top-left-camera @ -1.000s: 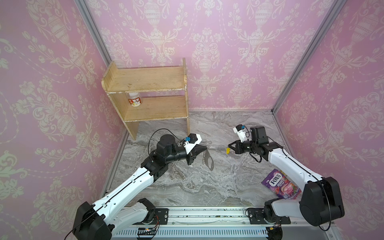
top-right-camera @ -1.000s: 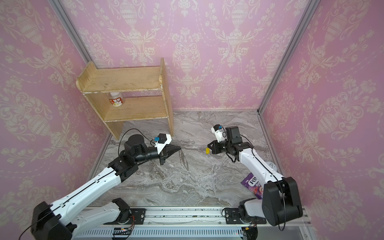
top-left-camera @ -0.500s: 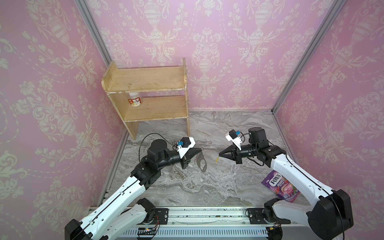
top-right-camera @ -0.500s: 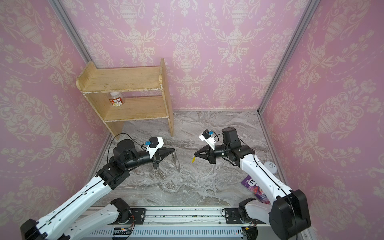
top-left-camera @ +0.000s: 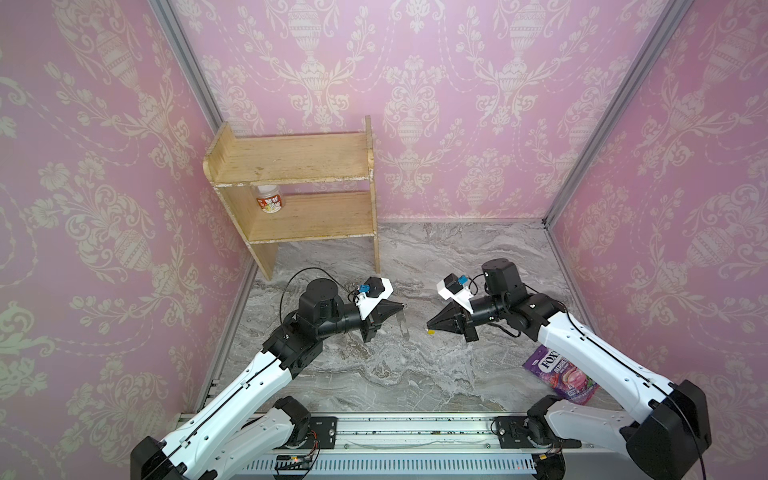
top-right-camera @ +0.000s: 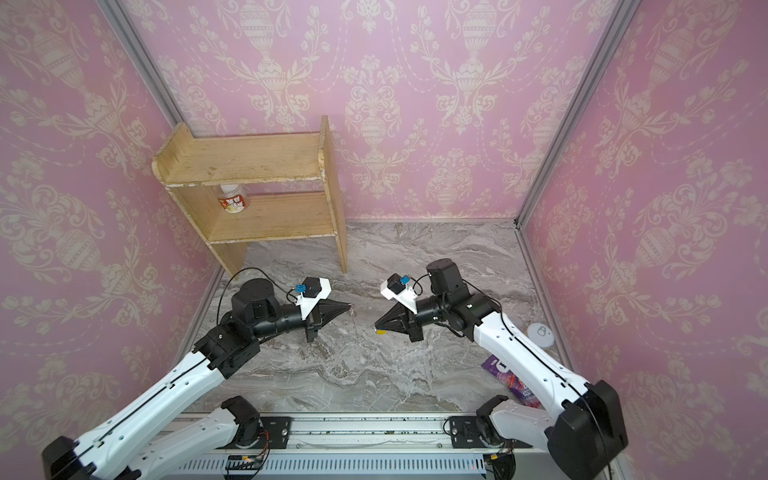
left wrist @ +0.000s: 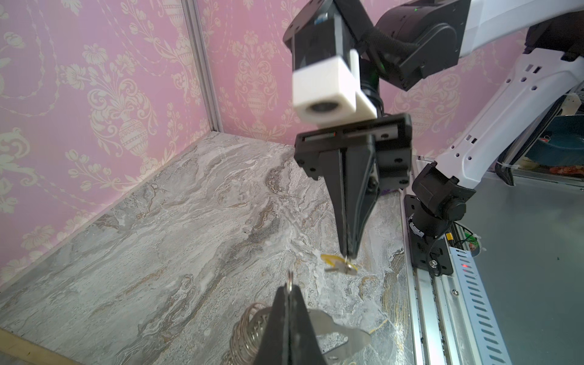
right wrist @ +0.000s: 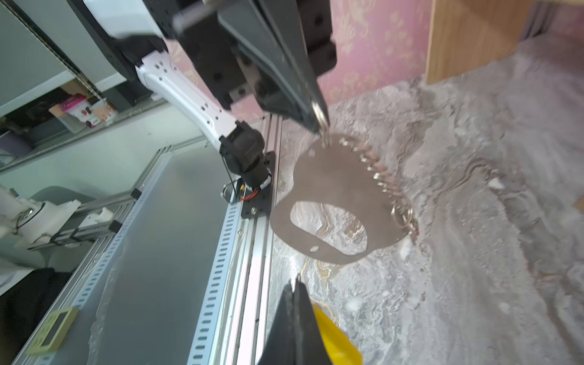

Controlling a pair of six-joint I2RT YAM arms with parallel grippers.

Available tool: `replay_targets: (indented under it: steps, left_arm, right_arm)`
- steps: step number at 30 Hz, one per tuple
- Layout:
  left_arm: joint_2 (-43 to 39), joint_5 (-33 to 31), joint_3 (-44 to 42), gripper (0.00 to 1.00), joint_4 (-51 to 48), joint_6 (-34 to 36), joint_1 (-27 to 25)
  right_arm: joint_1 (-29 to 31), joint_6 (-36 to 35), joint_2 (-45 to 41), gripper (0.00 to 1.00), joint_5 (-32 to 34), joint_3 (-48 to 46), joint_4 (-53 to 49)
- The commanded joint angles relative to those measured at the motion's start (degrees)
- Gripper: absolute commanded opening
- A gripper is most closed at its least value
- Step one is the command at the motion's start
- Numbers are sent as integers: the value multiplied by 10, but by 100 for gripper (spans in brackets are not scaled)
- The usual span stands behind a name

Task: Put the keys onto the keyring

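Observation:
Next, the right gripper moves down onto the clear patch of bare tabletop below, tips its fingers downward and releases the small yellow object there.
My left gripper (top-left-camera: 402,306) (left wrist: 289,286) is shut on the small metal ring of the keyring. Its flat grey fob (right wrist: 331,177) (left wrist: 341,335) hangs below the tips above the table, with the silver chain (right wrist: 376,170) along one edge. In both top views the keyring (top-left-camera: 402,325) (top-right-camera: 356,328) shows edge-on as a thin strip. My right gripper (top-left-camera: 429,326) (right wrist: 297,279) faces it a short gap away, shut on the metal loop of the yellow keys (left wrist: 335,261) (right wrist: 331,335) (top-right-camera: 380,331). The keys and the keyring do not touch.
A wooden shelf (top-left-camera: 299,195) stands at the back left with a small jar (top-left-camera: 270,201) on its lower board. A purple sweets packet (top-left-camera: 559,374) lies under my right arm. A white round disc (top-right-camera: 541,332) sits by the right wall. The metal rail (top-left-camera: 415,432) runs along the front.
My right gripper has moved left and down with the keys, narrowing the gap to the left gripper. The keyring has swung to hang edge-on to the top views.

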Motion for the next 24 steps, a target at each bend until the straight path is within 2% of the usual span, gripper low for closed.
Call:
replay_targets:
  steps: [1,5,12,17,24]
  left_arm:
    - [-20,-2,12,0,-24,17,6]
    - [-28,-11,15,0,-46,27,6]
    - [-36,-22,5,0,-57,33,6]
    - [-44,-35,9,0,-86,49,6]
    - [-50,-40,11,0,-96,56,6]
  right_arm:
    - [34,37,28,0,53,-35,49]
    - [51,60,79,0,118,-37,51]
    - [70,199,150,0,211,-70,122]
    - [67,231,211,0,294,-44,51]
    - [67,257,266,0,341,5,-16]
